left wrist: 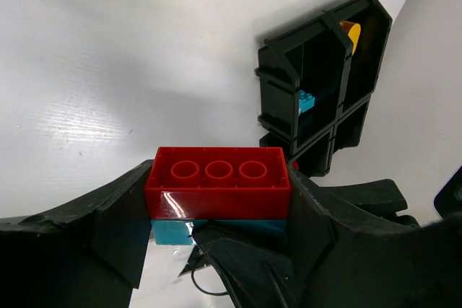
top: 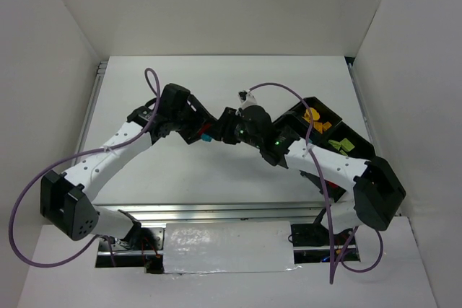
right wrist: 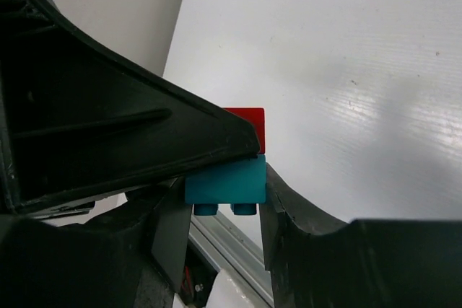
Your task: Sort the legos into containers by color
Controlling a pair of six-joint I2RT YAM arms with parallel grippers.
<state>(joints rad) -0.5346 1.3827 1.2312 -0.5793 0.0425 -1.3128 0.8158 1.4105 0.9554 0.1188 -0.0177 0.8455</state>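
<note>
I will move my right gripper off the red lego and over the tray's blue-lego section next, because that section is lower and to its right in the top view.
A red lego [left wrist: 216,182] and a cyan-blue lego [left wrist: 172,233] are stuck together and held in the air between my two grippers, over the middle of the table. My left gripper [left wrist: 216,210] is shut on the red lego by its ends. My right gripper [right wrist: 225,210] is shut on the blue lego [right wrist: 225,182], studs down, with the red lego [right wrist: 250,126] just behind it. In the top view the grippers meet at the blue lego [top: 206,137]. The black tray [top: 294,115] of four compartments lies at the right.
The tray [left wrist: 289,63] holds yellow-orange legos [top: 312,117], lime green legos [top: 339,144] and a blue lego [left wrist: 307,101] in separate compartments. White walls enclose the table. An aluminium rail [right wrist: 231,247] runs along the near edge.
</note>
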